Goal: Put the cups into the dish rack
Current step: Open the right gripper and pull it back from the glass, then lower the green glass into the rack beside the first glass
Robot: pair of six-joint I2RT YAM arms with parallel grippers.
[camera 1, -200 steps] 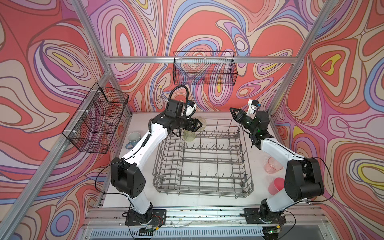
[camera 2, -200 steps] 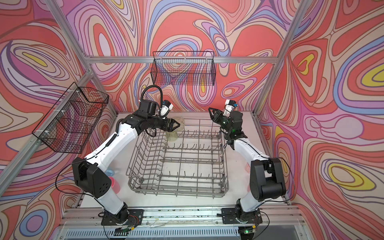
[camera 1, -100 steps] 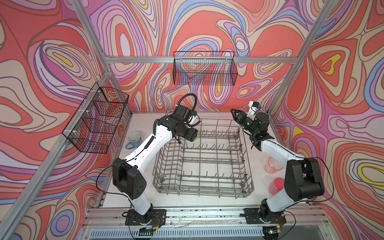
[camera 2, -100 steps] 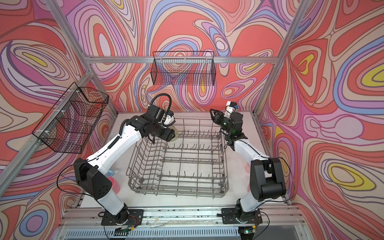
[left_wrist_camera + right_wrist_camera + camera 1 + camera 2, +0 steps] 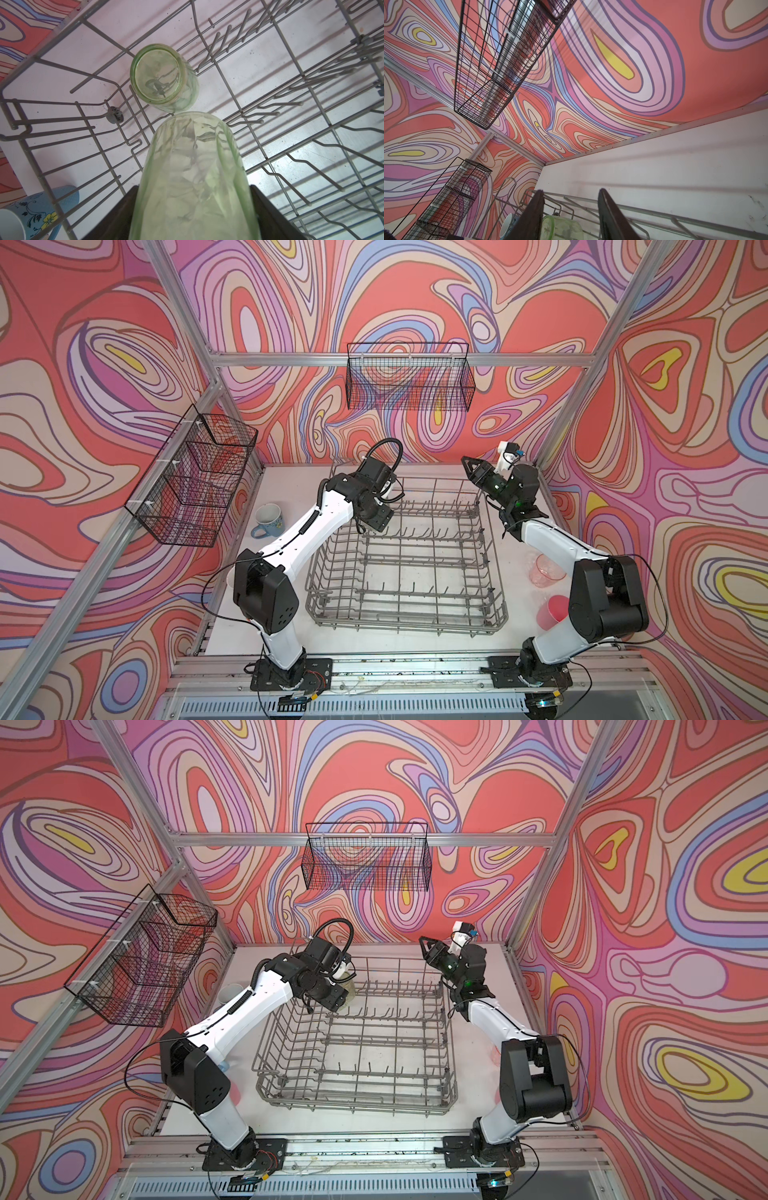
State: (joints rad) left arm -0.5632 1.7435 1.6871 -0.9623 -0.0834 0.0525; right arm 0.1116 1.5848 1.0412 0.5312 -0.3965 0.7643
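Note:
Next, the left gripper goes down to release the yellow-green tumbler on the rack's bottom beside the racked green one, where an empty gap lies below the gripper.
My left gripper (image 5: 193,207) is shut on a translucent yellow-green tumbler (image 5: 195,170), held low over the far left corner of the grey dish rack (image 5: 405,626). In a top view that tumbler (image 5: 349,990) peeks out past the left gripper (image 5: 338,998). A second green tumbler (image 5: 164,76) sits in the rack's corner, base toward the camera, slightly tilted. My right gripper (image 5: 471,466) hangs open and empty above the rack's far right corner. The right wrist view shows its fingers (image 5: 533,209) apart, with the racked tumbler (image 5: 562,228) beyond them.
A blue flowered mug (image 5: 268,520) stands on the table left of the rack. Right of the rack stand a translucent pink tumbler (image 5: 546,570) and an opaque pink cup (image 5: 550,612). Black mesh baskets hang on the left wall (image 5: 191,485) and back wall (image 5: 409,377).
My left arm has swung from the rack's far rim inward and down, carrying the green tumbler over the rack's corner. The right arm has barely moved.

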